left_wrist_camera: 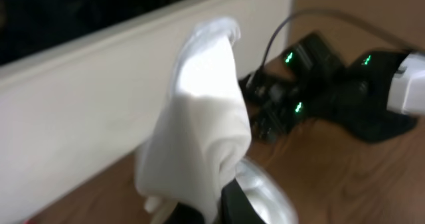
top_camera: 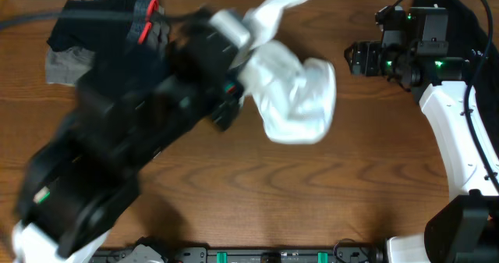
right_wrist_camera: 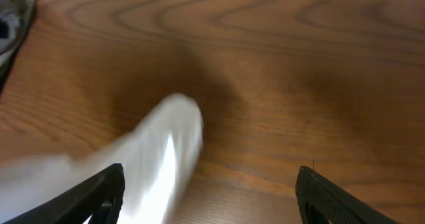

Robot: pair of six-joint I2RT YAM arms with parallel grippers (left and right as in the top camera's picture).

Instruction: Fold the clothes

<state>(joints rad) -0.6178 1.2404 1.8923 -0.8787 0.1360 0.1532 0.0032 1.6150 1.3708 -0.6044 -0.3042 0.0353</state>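
Observation:
The T-shirt's loose edge (top_camera: 328, 77) (right_wrist_camera: 187, 121) lies to the left in the overhead view, so my right gripper needs to move its open fingers that way next and close on it.
The clothes, a white T-shirt (top_camera: 295, 95), lie bunched at the table's upper middle, with one end pulled up toward the far edge. My left gripper (top_camera: 236, 30) is shut on that raised end. In the left wrist view the white cloth (left_wrist_camera: 206, 117) hangs up out of the jaws (left_wrist_camera: 214, 209), motion-blurred. My right gripper (top_camera: 352, 60) stands open just right of the bunch, touching nothing. In the right wrist view its fingers (right_wrist_camera: 106, 192) are wide apart over the wood, and a blurred fold of the shirt (right_wrist_camera: 163, 154) lies between them, nearer the left finger.
A pile of dark garments with red trim (top_camera: 105, 17) and a grey cloth (top_camera: 66, 64) lie at the back left. A pale wall panel (left_wrist_camera: 86, 98) runs behind the table. The right arm's white forearm reaches in at the right edge.

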